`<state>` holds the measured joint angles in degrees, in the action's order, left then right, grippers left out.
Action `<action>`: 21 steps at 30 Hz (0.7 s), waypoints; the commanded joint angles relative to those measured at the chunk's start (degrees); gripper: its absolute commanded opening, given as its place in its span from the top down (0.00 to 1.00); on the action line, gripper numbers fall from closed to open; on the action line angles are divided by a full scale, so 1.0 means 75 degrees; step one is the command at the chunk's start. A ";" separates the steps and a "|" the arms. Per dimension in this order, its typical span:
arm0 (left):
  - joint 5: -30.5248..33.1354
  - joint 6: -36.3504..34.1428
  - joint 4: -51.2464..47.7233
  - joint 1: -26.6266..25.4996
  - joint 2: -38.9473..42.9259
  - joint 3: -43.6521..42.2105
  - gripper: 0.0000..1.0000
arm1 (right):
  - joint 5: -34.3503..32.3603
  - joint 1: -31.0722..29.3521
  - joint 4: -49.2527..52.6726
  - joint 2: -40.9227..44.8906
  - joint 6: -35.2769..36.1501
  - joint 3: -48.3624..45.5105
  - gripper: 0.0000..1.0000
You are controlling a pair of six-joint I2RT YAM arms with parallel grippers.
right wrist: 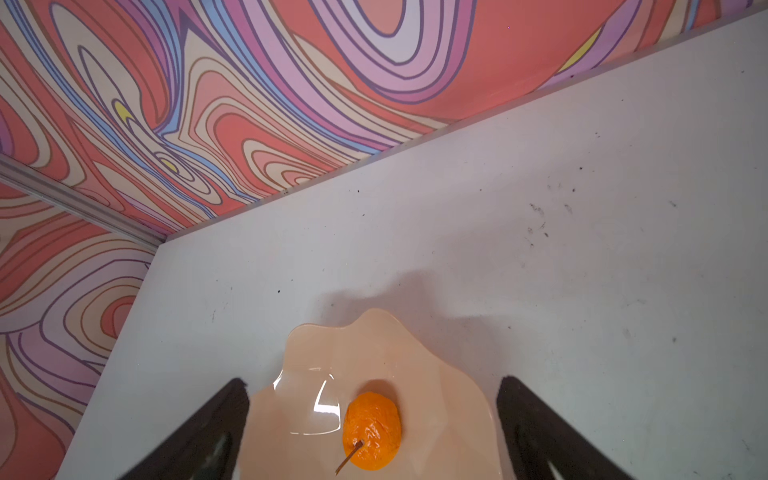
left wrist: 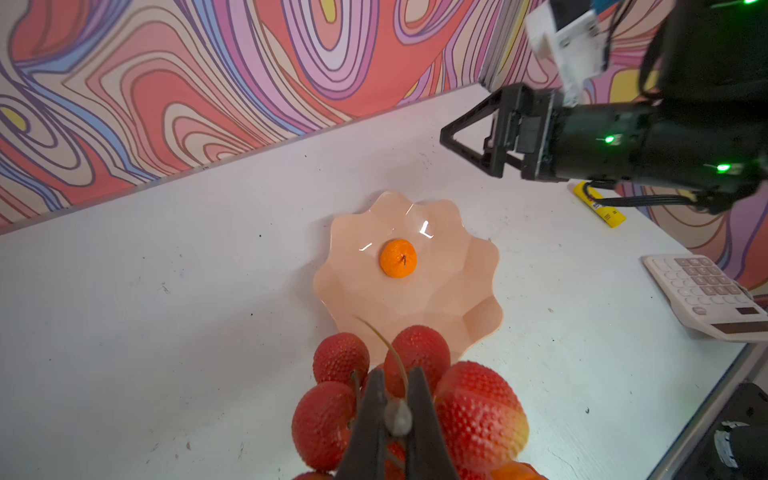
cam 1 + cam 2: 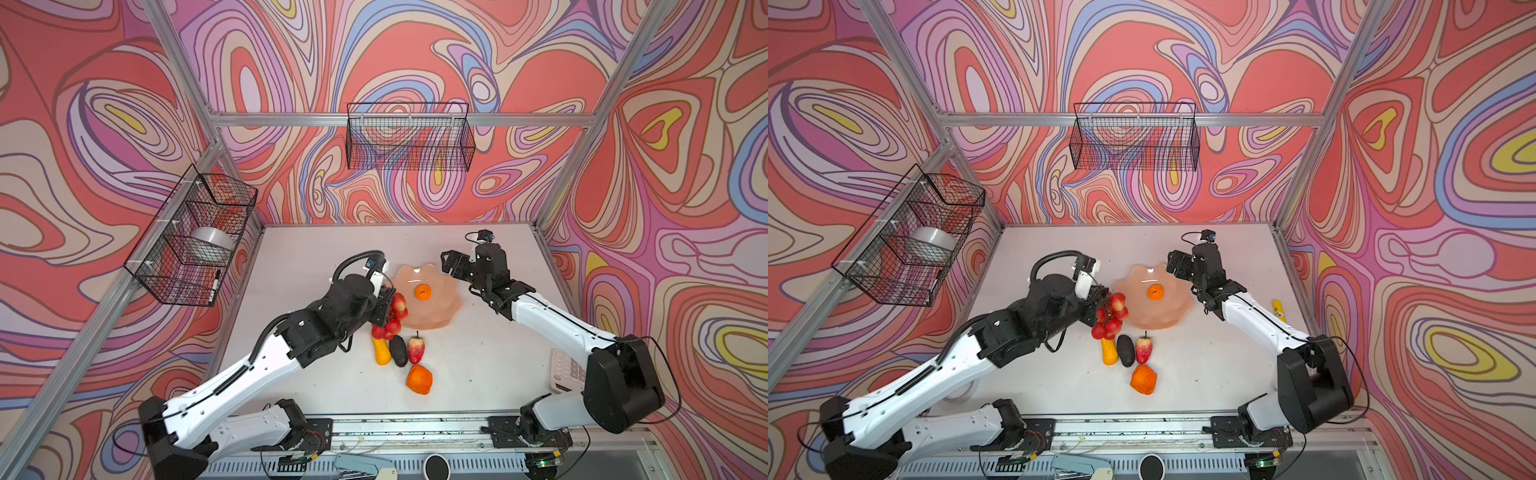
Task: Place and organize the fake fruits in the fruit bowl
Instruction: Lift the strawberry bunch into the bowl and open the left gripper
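Note:
The red berries are still at the bowl's rim, so my left gripper will move outward and down to the bowl's middle [image 3: 424, 298] [image 2: 408, 283] and let go of their stem.
The peach-pink fruit bowl [image 3: 430, 318] [image 3: 1160, 318] [image 2: 440, 303] [image 1: 440, 390] sits mid-table with one small orange fruit [image 3: 423, 292] [image 3: 1155, 292] [image 2: 398, 258] [image 1: 372, 436] in its middle. My left gripper [image 3: 383, 308] [image 2: 395, 378] is shut on the thin stem of the red berry bunch [image 3: 392, 322] [image 3: 1111, 320] [image 2: 478, 407], at the bowl's left rim. My right gripper [image 3: 449, 262] [image 1: 372, 380] stands open above the bowl's far right side, holding nothing. On the table in front of the bowl lie a yellow-orange oblong [image 3: 381, 353], a blackish oval [image 3: 398, 351], a red strawberry-like fruit [image 3: 415, 350] and a larger orange fruit [image 3: 419, 379].
A pale calculator [image 3: 566, 370] [image 2: 706, 295] lies at the table's right edge, partly behind the right arm. A small yellow cylinder [image 3: 1279, 311] [image 2: 598, 205] lies near it. Black wire baskets hang on the back wall [image 3: 409, 137] and the left wall [image 3: 195, 237].

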<state>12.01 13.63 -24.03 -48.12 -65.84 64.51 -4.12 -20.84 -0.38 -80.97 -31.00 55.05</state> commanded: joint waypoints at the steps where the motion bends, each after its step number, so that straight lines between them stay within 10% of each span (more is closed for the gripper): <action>1: -0.0699 -0.0463 0.0336 0.0520 -0.0840 0.0621 1.00 | -0.0243 0.0124 0.0056 0.0414 0.0040 -0.0103 0.02; 21: -0.1141 -0.1137 0.0471 0.0759 -0.5495 0.3493 1.00 | -0.0441 0.0376 0.0629 0.1106 0.0152 -0.0490 0.02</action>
<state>2.87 5.15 -20.53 -42.70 -106.04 88.53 -6.63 -18.39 3.09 -74.06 -30.70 51.92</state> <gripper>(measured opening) 0.064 0.983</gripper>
